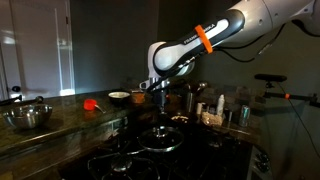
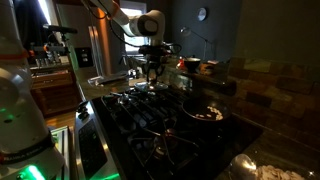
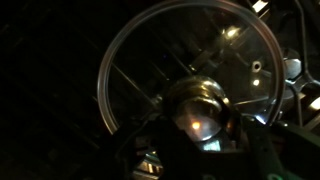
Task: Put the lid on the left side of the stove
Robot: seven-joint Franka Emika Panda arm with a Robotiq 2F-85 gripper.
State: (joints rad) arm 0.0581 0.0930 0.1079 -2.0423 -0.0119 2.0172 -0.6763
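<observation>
The gripper carries the lid to the stove's end by the steel bowl next, since the lid hangs short. It then lowers the lid onto the grates and releases it.
The lid (image 3: pixel 190 70) is round glass with a shiny silvery rim and a domed metal knob (image 3: pixel 198 108); it fills the wrist view, with dark grates showing through it. My gripper (image 3: pixel 195 125) has a finger on either side of the knob and looks shut on it. In an exterior view the gripper (image 1: pixel 162 100) hangs over the black gas stove (image 1: pixel 150 158), with the lid (image 1: pixel 160 137) low over a burner. In the other direction, the gripper (image 2: pixel 152 72) is at the far end of the stove (image 2: pixel 150 122).
A deep steel bowl (image 1: pixel 28 117), a red object (image 1: pixel 90 103) and a small black bowl (image 1: pixel 118 97) sit on the counter. Jars and containers (image 1: pixel 215 110) stand behind the stove. A dark pan with food (image 2: pixel 205 112) sits on a burner.
</observation>
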